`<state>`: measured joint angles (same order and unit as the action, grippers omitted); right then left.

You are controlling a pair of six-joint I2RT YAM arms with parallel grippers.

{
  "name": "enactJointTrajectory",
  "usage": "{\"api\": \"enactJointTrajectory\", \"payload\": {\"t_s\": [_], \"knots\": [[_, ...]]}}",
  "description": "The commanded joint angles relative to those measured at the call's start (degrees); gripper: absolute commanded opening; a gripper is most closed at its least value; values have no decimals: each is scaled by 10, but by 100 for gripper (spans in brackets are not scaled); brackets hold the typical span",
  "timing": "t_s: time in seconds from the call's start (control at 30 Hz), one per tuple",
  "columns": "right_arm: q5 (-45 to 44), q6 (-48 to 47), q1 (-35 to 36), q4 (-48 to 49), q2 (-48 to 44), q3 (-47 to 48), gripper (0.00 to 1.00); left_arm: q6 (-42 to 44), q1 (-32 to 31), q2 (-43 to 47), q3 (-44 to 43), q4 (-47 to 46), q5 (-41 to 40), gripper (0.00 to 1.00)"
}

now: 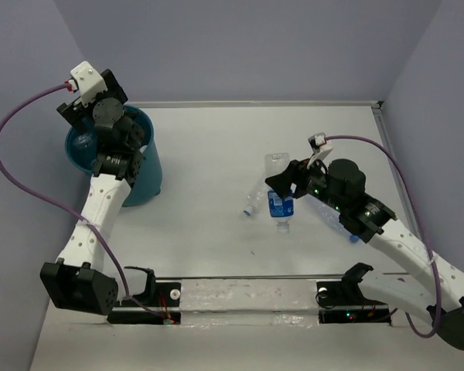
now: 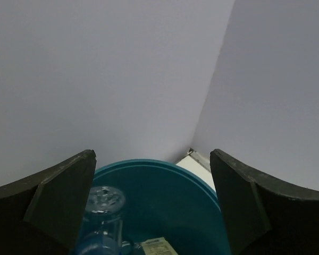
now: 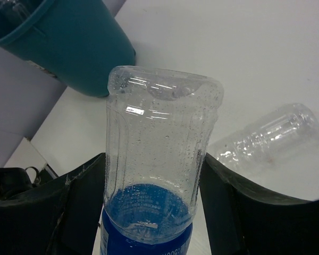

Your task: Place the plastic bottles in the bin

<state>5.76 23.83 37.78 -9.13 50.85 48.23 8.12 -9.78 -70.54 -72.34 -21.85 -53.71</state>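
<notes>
The bin's opening (image 1: 144,127) (image 3: 14,18) is to the left of my right gripper in the top view. I should next lift my right gripper clear of the bin's tall rim, move it across over the opening and let go.
The teal bin (image 1: 143,182) stands at the back left. My left gripper (image 1: 83,124) hovers over its mouth, open and empty (image 2: 151,159). Inside the bin (image 2: 165,191) lie a clear bottle (image 2: 102,201) and a cream-labelled one (image 2: 159,247). My right gripper (image 1: 283,184) is shut on a blue-labelled clear bottle (image 1: 280,202) at mid-table, its fingers pressed on both sides (image 3: 154,159) of the bottle (image 3: 159,138). An unlabelled clear bottle (image 1: 255,199) lies just left of it, but right of it in the right wrist view (image 3: 266,138). Another bottle with blue on it (image 1: 348,230) lies partly hidden under my right arm.
Lavender walls close in the white table at the back and sides. The bin also shows in the right wrist view (image 3: 64,42). A white rail with the arm bases (image 1: 247,297) runs along the near edge.
</notes>
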Motion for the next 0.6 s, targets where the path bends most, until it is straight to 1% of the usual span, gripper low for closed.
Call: {"api": "enactJointTrajectory", "payload": {"t_s": [0.0,0.03,0.07,0.1,0.13,0.17,0.23,0.27,0.3,0.37,0.4,0.47,0.5,0.57], "knots": [[29,14,2,118,48,76,48,-73,0,62,-29,20,43,99],[33,19,2,152,75,87,48,-84,0,79,-32,30,55,99],[35,22,8,166,91,112,48,-118,0,90,-34,46,91,99],[36,22,8,176,107,130,48,-136,0,101,-36,57,110,99],[36,21,25,185,124,149,48,-155,0,114,-37,69,129,99],[30,14,34,207,161,187,48,-194,0,140,-32,90,175,99],[23,10,55,243,196,225,48,-230,1,188,-21,108,223,99],[18,9,62,260,232,244,48,-258,1,205,-5,124,276,99],[12,8,68,277,251,277,48,-267,0,219,-1,137,300,99],[7,11,84,328,289,313,48,-287,0,266,11,176,342,99],[-3,13,89,370,330,344,48,-298,0,297,24,189,379,99],[-18,18,102,408,372,380,48,-310,0,332,39,217,408,99],[-28,23,102,438,417,420,48,-315,0,368,56,218,424,99],[-45,37,109,473,460,458,48,-323,1,402,77,218,426,99]]}}
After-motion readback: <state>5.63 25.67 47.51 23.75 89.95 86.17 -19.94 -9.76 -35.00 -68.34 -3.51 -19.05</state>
